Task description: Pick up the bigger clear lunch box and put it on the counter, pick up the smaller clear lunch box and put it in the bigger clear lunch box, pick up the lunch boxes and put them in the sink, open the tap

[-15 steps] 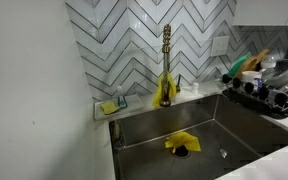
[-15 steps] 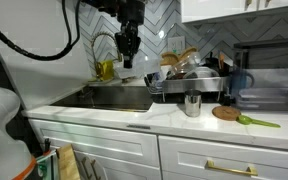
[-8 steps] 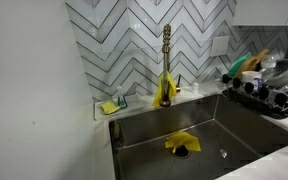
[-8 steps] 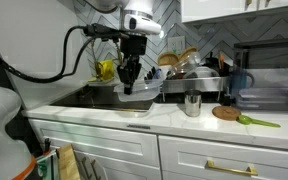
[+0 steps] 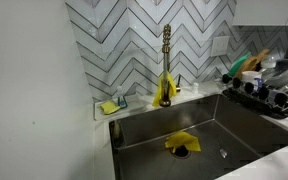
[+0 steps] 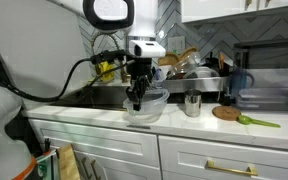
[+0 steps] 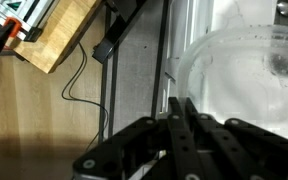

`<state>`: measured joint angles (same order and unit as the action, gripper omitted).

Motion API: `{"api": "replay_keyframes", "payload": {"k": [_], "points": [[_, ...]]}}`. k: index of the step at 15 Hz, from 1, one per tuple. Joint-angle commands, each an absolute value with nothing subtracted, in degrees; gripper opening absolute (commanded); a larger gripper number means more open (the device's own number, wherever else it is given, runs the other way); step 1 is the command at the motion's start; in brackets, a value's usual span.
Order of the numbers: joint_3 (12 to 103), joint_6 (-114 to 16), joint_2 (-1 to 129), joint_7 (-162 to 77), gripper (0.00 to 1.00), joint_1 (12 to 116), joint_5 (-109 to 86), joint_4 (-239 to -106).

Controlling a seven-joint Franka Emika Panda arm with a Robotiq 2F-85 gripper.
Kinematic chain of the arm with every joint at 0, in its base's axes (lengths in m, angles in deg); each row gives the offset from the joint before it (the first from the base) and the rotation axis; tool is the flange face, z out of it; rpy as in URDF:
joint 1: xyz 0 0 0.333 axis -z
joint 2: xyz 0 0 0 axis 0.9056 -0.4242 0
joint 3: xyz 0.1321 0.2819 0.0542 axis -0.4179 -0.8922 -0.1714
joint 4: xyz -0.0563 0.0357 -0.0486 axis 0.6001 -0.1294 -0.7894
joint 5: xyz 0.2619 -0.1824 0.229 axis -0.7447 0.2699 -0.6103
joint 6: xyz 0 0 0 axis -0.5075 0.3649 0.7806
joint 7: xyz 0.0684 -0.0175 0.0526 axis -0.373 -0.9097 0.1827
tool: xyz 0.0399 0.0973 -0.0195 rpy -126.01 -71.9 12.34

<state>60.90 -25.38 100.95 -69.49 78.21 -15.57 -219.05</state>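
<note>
My gripper holds the bigger clear lunch box (image 6: 149,106) by its rim. It will next lower the box slightly toward the steel cup, then let go of the box's rim.
In an exterior view my gripper (image 6: 137,97) is shut on the rim of the bigger clear lunch box (image 6: 149,106), which hangs low over the front of the white counter (image 6: 94,113), beside the sink (image 6: 109,96). The wrist view shows my gripper (image 7: 181,103) pinching the see-through wall of the lunch box (image 7: 246,70), with cabinet fronts and floor below. The steel sink (image 5: 239,125) and the brass tap (image 5: 166,60) stand apart from the arm. I cannot make out the smaller clear lunch box in any view.
A yellow cloth (image 5: 181,142) lies over the sink drain. A dish rack (image 6: 189,72) full of dishes stands beside the sink. A steel cup (image 6: 192,104), a cork mat (image 6: 227,113) and a green utensil (image 6: 260,122) sit on the counter. A sponge holder (image 5: 111,105) is at the back ledge.
My gripper has come down and toward the counter's front edge, carrying the clear lunch box from above the sink. The sink view shows no change.
</note>
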Motion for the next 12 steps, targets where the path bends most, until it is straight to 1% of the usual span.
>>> {"api": "replay_keyframes", "payload": {"k": [1, 11, 12], "points": [[60.58, -28.89, 99.80, -70.10, 0.02, 79.09, -16.76, -220.91], [60.03, -34.88, 95.28, -70.54, 0.02, 78.05, -19.15, -221.05], [60.00, -35.08, 94.95, -70.56, 0.32, 78.00, -19.30, -220.95]]}}
